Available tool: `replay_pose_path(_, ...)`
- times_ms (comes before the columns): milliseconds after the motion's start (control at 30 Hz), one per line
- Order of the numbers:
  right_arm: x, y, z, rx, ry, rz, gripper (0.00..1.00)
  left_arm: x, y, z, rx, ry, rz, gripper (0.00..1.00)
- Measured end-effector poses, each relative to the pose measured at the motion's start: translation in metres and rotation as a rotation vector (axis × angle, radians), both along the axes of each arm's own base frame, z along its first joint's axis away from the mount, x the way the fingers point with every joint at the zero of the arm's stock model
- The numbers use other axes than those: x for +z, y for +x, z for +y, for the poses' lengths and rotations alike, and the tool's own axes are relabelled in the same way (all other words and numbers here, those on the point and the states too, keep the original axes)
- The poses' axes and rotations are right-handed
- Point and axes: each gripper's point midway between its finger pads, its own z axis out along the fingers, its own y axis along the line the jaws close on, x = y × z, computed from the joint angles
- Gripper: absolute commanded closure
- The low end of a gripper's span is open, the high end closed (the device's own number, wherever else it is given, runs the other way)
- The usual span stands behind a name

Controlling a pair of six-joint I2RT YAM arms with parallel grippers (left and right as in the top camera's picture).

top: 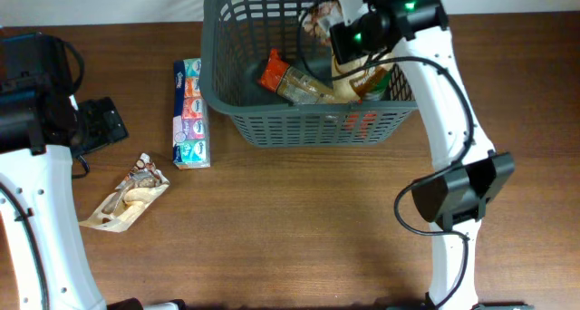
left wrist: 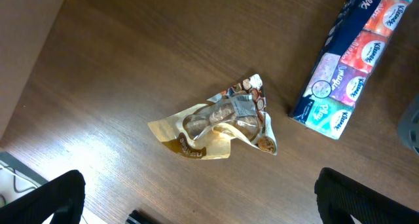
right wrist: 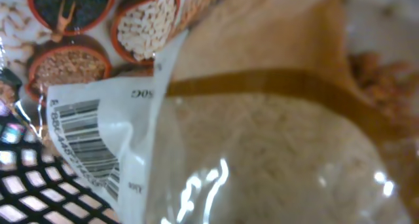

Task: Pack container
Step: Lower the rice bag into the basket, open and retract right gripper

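Observation:
The clear bag already hangs within the container's sides, so my right gripper should next lower it in beside the red-topped packet and release it.
The container (top: pixel 299 126), a dark grey slotted basket, stands at the back middle of the table. My right gripper (top: pixel 349 40) hangs over its right half, shut on a clear bag of pale grain (right wrist: pixel 262 152) with a barcode label and printed seed pictures. That bag fills the right wrist view and hides the fingers; the basket's lattice (right wrist: pixel 29 185) shows at lower left. My left gripper (left wrist: pixel 209 211) is open, with nothing but bare table between its fingers (left wrist: pixel 55 198). It hovers near a crumpled snack bag (left wrist: pixel 219 122) (top: pixel 131 197).
A pack of tissue packets (top: pixel 190 115) (left wrist: pixel 350 60) lies just left of the basket. Inside the basket lie a red-topped clear packet (top: pixel 288 79) and a round green tub (top: pixel 376 82). The right arm's base (top: pixel 453 192) stands at the front right.

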Motion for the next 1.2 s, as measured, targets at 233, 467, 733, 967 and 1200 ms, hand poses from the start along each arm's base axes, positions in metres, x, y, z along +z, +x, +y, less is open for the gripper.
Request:
replay_pose_path(233, -0.038, -0.001, -0.001, -0.002, -0.025, 0.061, 0.92, 0.000, 0.000, 0.000, 0.000, 0.000, 0.000, 0.01)
replay_pose_path(467, -0.059, 0.000, -0.001, 0.006, -0.035, 0.081, 0.68, 0.000, -0.001, 0.000, 0.000, -0.001, 0.004, 0.00)
replay_pose_path(733, -0.061, -0.001, -0.001, 0.010, -0.039, 0.086, 0.46, -0.001, -0.003, -0.001, 0.000, -0.003, 0.015, 0.00)
replay_pose_path(967, -0.041, 0.002, -0.001, 0.009, -0.029, 0.051, 0.43, -0.001, -0.003, -0.001, 0.000, -0.003, 0.015, 0.00)
replay_pose_path(1200, 0.116, 0.015, -0.007, -0.005, 0.033, -0.333, 0.38, -0.001, -0.003, -0.001, 0.000, -0.004, 0.015, 0.01)
